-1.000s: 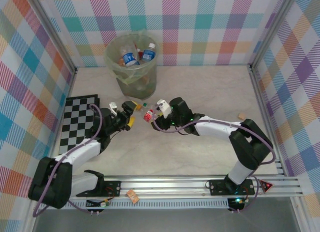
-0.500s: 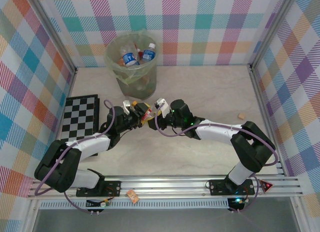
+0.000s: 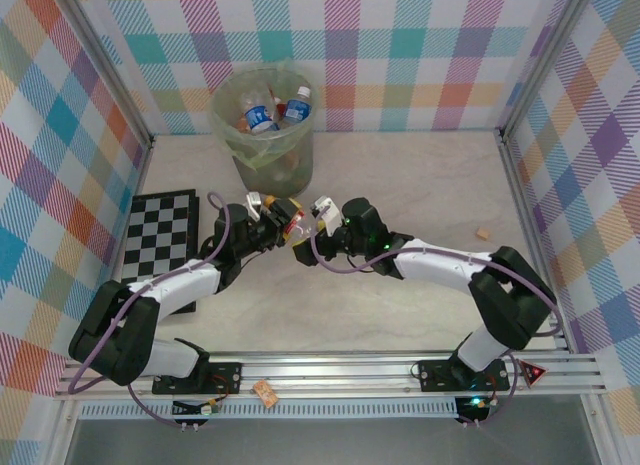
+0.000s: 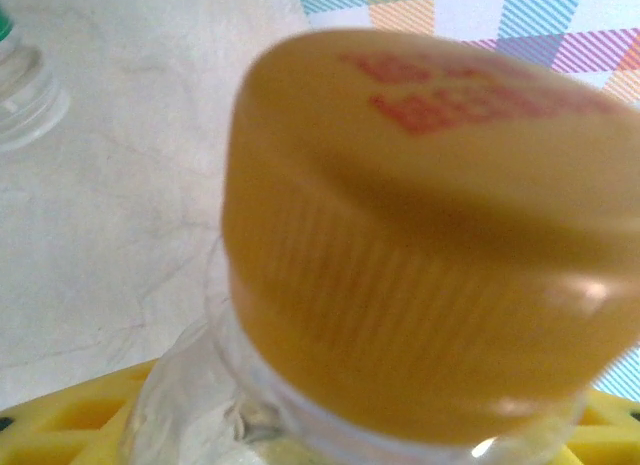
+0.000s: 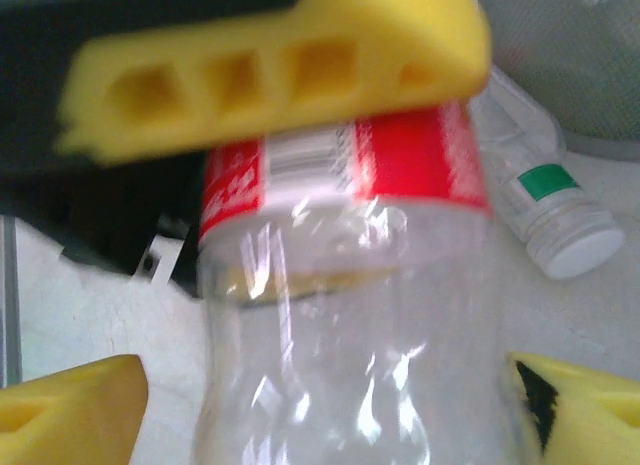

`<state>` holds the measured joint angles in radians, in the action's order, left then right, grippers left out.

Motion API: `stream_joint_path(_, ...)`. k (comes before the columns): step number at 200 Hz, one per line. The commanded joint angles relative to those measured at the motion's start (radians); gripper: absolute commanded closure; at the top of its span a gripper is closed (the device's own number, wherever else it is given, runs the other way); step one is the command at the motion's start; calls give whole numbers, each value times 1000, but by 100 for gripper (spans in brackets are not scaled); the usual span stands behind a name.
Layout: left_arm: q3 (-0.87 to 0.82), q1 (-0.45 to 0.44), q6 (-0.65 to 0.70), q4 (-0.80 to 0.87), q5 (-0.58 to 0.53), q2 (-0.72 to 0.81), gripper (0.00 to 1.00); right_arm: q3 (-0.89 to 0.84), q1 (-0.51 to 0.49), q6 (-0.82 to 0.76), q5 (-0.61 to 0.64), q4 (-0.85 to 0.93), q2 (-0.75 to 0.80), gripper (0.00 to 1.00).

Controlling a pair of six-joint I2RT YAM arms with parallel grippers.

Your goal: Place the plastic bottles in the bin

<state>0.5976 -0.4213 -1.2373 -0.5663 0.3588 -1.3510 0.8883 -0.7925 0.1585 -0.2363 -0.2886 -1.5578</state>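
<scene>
My left gripper should go up, swing outward over the bin's opening [image 3: 252, 100] and release the bottle, because the bin's tall rim stands outward of the bottle.
A clear plastic bottle [image 3: 292, 223] with a red label and a yellow-orange cap [image 4: 420, 235] hangs between both grippers, in front of the bin [image 3: 240, 135]. My left gripper [image 3: 280, 217] is shut on it near the neck, and one of its yellow fingers [image 5: 270, 75] lies across the red label [image 5: 410, 155]. My right gripper [image 5: 340, 415] stands open around the clear body [image 5: 350, 365], with a gap on the left side. A second clear bottle [image 5: 560, 225] with a white cap and green label lies on the table beside it. The pale-green bin holds several bottles [image 3: 262, 115].
A black-and-white chessboard mat [image 3: 160, 245] lies on the left of the table. A small tan piece [image 3: 483, 232] sits at the far right. A tag [image 3: 265, 392] rests on the front rail. Checked walls close in the sides and back.
The left gripper has swung in from the left and closed on the bottle that the right gripper was holding. The right gripper's fingers have come off it.
</scene>
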Motion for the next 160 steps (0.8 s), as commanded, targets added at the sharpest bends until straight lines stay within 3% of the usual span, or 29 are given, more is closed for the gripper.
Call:
stream_joint_path(1, 99, 45, 99, 112, 13, 53, 51, 31, -5, -30, 17, 95, 115, 3)
stream_joint_path(49, 394, 184, 350, 474, 63, 102, 54, -26, 0, -54, 119, 283, 336, 2)
stream_joint_path(79, 684, 275, 567, 708, -23, 87, 56, -82, 2, -42, 185, 378, 417, 3)
stream_joint_path(128, 1004, 324, 820, 744, -330, -48, 62, -154, 3, 5, 215, 425, 482, 4)
stream_joint_path(160, 1177, 340, 918, 741, -397, -216, 64, -171, 3, 12, 235, 461, 512, 4)
